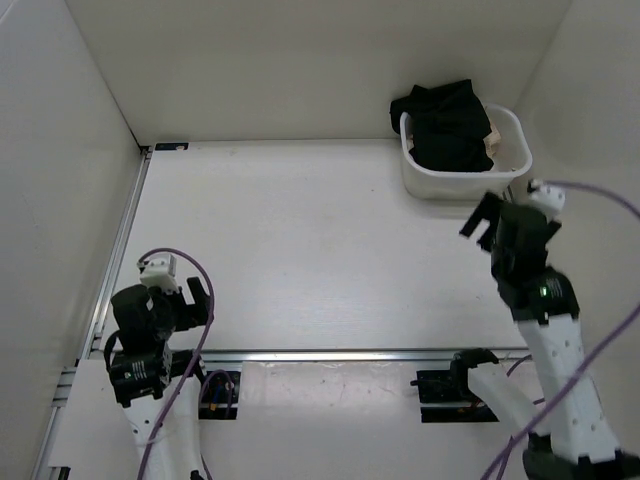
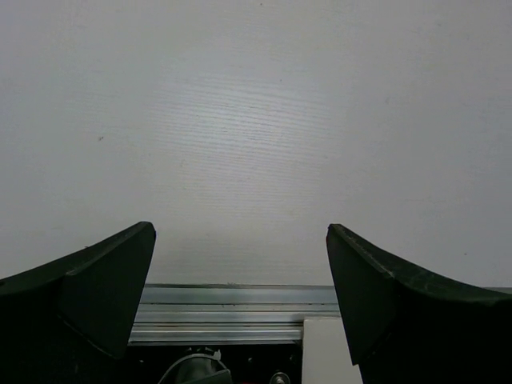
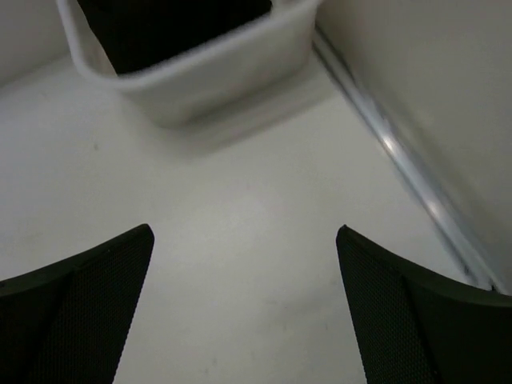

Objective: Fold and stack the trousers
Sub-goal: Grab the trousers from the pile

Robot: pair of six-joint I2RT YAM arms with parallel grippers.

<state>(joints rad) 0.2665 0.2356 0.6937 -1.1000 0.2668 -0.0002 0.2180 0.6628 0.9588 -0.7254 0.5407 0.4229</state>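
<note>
The trousers lie outward of my right gripper, inside the basket, so it needs to move outward next, past the basket's near rim and onto the bunched black trousers (image 1: 456,132) (image 3: 172,30).
The black trousers (image 1: 447,124) lie bunched in a white basket (image 1: 430,182) at the back right, spilling over its far-left rim. In the right wrist view the dark cloth (image 3: 172,24) shows inside the basket (image 3: 224,76) at the top. My right gripper (image 1: 492,224) is open and empty, held above the table just in front of the basket. My left gripper (image 1: 198,298) is open and empty, low at the near left by the table's front rail. Its fingers (image 2: 112,280) frame bare table.
White walls close the table at left, back and right. A metal rail (image 1: 350,355) runs along the near edge and another (image 1: 125,235) along the left wall. A tan item (image 1: 492,140) shows at the basket's right side. Purple cables trail from both wrists.
</note>
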